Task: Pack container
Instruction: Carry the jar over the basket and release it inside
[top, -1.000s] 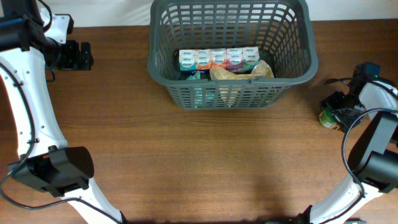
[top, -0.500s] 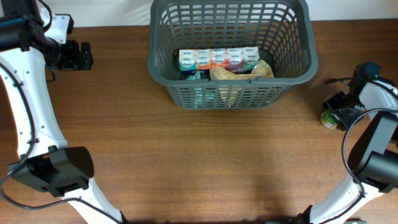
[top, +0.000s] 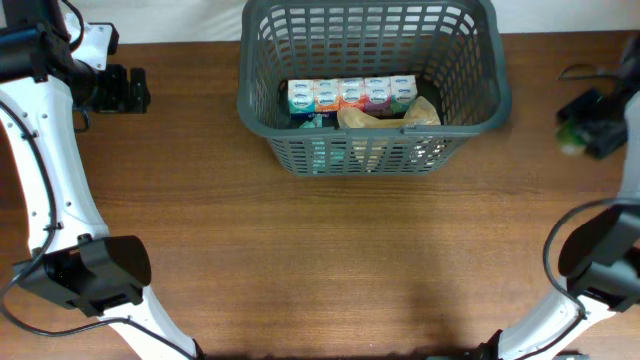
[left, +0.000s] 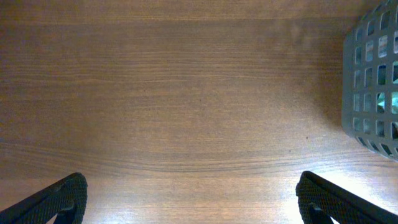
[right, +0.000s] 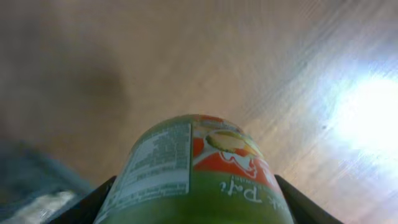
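Observation:
My right gripper needs to go up, move across to the left in the overhead view, lower the can onto the tan bag (top: 385, 116) and let go, because the bag lies past the basket's rim.
The container, a dark grey slotted basket (top: 370, 85), stands at the back middle of the table; one corner shows in the left wrist view (left: 373, 87). Inside lie a row of small colourful cartons (top: 350, 94) and a tan bag (top: 385, 116). My right gripper (top: 590, 125) is shut on a green-labelled tin can (right: 199, 171) and holds it raised at the far right, to the right of the basket; the can looks blurred in the overhead view (top: 572, 133). My left gripper (top: 125, 90) is open and empty at the far left, its fingers (left: 193, 199) over bare wood.
The brown wooden table (top: 320, 260) runs across the whole view. A white surface lies behind its far edge (top: 180, 20). A dark cable (top: 585, 70) loops near the right arm.
My right gripper has lifted the can off the table and moved it up and toward the back right. The left arm has not moved.

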